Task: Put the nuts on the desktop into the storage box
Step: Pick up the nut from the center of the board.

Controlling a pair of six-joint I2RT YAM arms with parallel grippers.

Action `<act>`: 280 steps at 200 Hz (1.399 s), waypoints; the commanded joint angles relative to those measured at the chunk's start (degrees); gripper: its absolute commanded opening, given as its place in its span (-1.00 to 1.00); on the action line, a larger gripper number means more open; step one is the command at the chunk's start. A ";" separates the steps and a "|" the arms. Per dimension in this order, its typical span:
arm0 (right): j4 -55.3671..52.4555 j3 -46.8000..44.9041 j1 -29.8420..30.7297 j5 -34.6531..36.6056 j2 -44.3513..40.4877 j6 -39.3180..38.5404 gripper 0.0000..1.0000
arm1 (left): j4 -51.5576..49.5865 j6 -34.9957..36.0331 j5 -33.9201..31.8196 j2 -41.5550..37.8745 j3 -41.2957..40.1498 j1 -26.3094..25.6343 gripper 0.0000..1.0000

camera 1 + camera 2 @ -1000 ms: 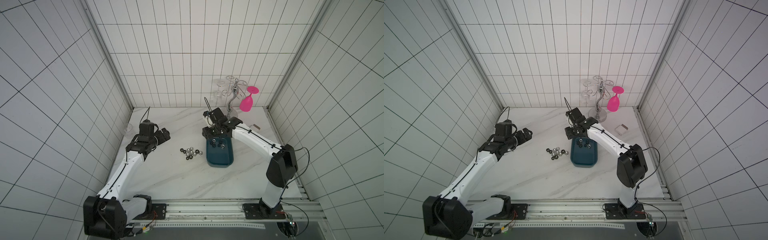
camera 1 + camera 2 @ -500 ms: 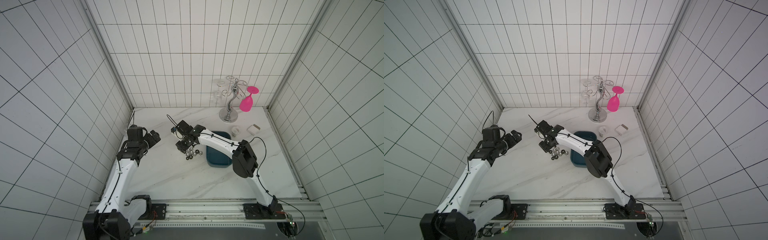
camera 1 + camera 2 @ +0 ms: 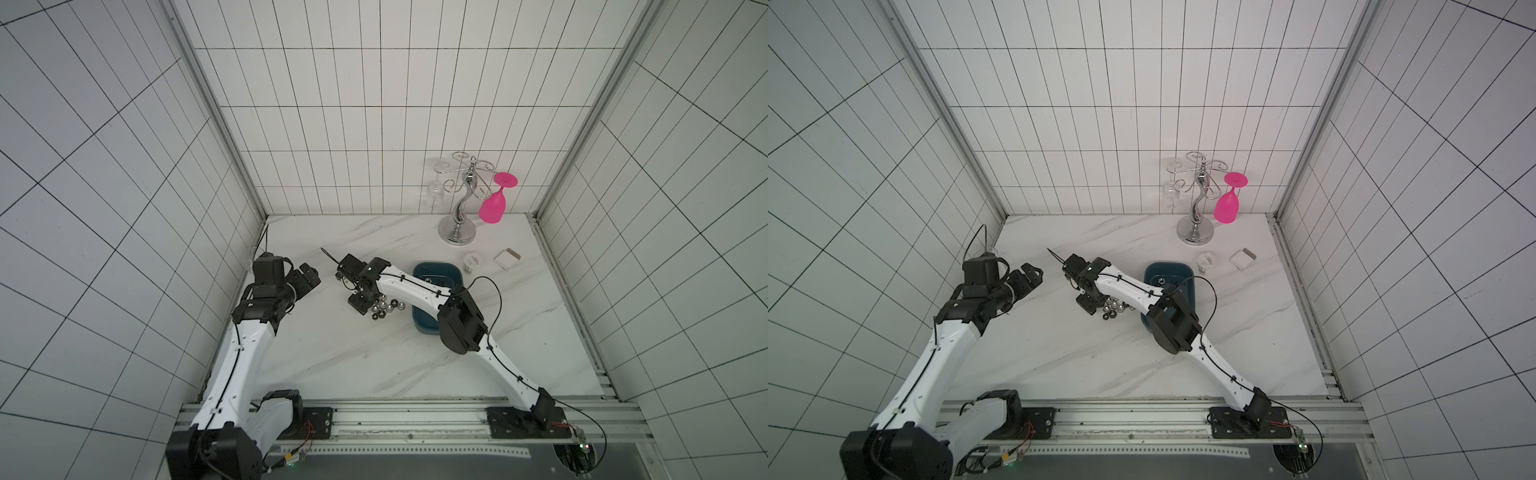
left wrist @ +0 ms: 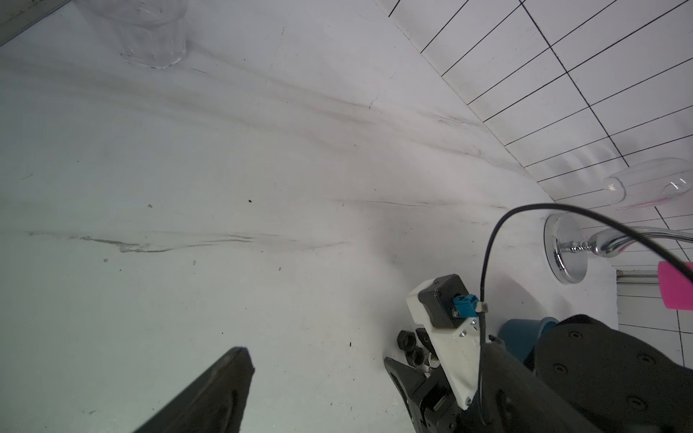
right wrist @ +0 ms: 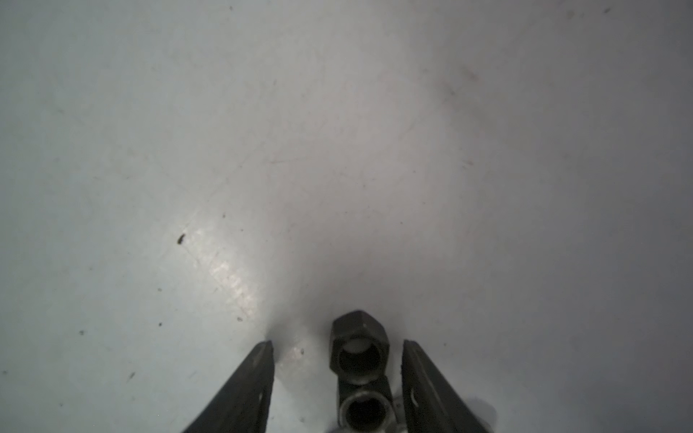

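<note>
The front black nut (image 5: 359, 348) is already between the open fingers of my right gripper, so my right gripper will next close them, almost in place, onto the nut's sides.
A cluster of black and silver nuts (image 3: 382, 308) (image 3: 1113, 311) lies on the white marble desktop (image 3: 357, 357), just left of the teal storage box (image 3: 436, 272) (image 3: 1168, 271). My right forearm crosses over that box. My right gripper (image 3: 360, 300) (image 3: 1090, 305) (image 5: 337, 343) is down at the cluster's left end and open. One black nut (image 5: 359, 345) sits between its fingers, touching neither, with a second nut (image 5: 364, 412) behind it. My left gripper (image 3: 308, 277) (image 3: 1030, 276) hovers open and empty to the left; its view shows nuts (image 4: 411, 346) and the box (image 4: 521, 335).
A chrome glass stand (image 3: 457, 232) with a hanging pink glass (image 3: 493, 205) is at the back right. A small white jar (image 3: 472, 262) and a white box (image 3: 508, 259) sit to the right of the storage box. A clear glass (image 4: 150, 33) stands by the left wall.
My right gripper left the storage box, swung left to the nut cluster and came down around a black nut. The left arm drew back toward the left wall.
</note>
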 commanded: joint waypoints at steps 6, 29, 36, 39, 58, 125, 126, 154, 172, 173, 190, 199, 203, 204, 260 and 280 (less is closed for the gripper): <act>-2.15 1.79 -0.14 2.19 1.24 -0.50 0.15 | 0.11 0.84 0.30 -0.94 -0.29 0.24 0.97; -2.27 1.79 -0.15 1.46 1.55 -0.59 0.03 | 0.21 0.84 0.39 -0.66 -0.26 0.25 0.97; -2.32 1.79 -0.16 1.03 1.55 -0.71 -0.02 | 0.22 0.88 0.39 -0.60 -0.31 0.30 0.97; -2.33 1.79 -0.16 0.74 1.64 -0.68 -0.04 | 0.24 0.92 0.39 -0.64 -0.31 0.26 0.97; -2.07 1.79 -0.24 -0.97 1.62 -0.94 -0.06 | 0.24 1.01 0.26 -0.70 -0.13 0.25 0.97; -2.57 4.98 -1.42 -4.78 3.45 1.06 -0.01 | 0.01 1.45 0.55 -0.27 0.55 0.28 0.97; -2.58 5.01 -1.40 -4.81 3.47 1.11 -0.01 | 0.01 1.45 0.56 -0.26 0.56 0.30 0.97; -2.55 5.88 -2.41 -5.78 3.89 2.12 -0.02 | -0.15 1.71 0.56 -0.02 0.92 0.33 0.97; -2.57 5.94 -2.79 -6.41 3.99 2.40 -0.11 | -0.17 1.89 0.48 0.08 1.01 0.36 0.97; -2.58 5.93 -2.79 -6.41 4.00 2.40 -0.11 | -0.17 1.89 0.48 0.09 1.01 0.34 0.97; -2.59 5.93 -2.96 -6.68 3.94 2.49 -0.30 | -0.17 1.81 0.63 0.19 1.01 0.32 0.97; -2.57 5.93 -2.96 -6.68 3.86 2.49 -0.40 | -0.16 1.86 0.58 0.27 1.10 0.37 0.97; -2.52 5.87 -2.96 -6.68 3.78 2.49 -0.43 | -0.17 1.86 0.56 0.28 1.18 0.32 0.97; -2.56 5.85 -2.96 -6.68 3.77 2.49 -0.44 | -0.17 1.87 0.56 0.28 1.18 0.36 0.97; 2.67 0.83 -3.01 -6.96 -3.21 4.45 -0.65 | -0.52 1.78 0.95 -0.41 1.42 0.39 0.97; 5.20 -1.91 -3.47 -7.12 -8.92 6.18 -0.65 | 0.63 2.46 3.72 -0.67 1.36 0.40 0.97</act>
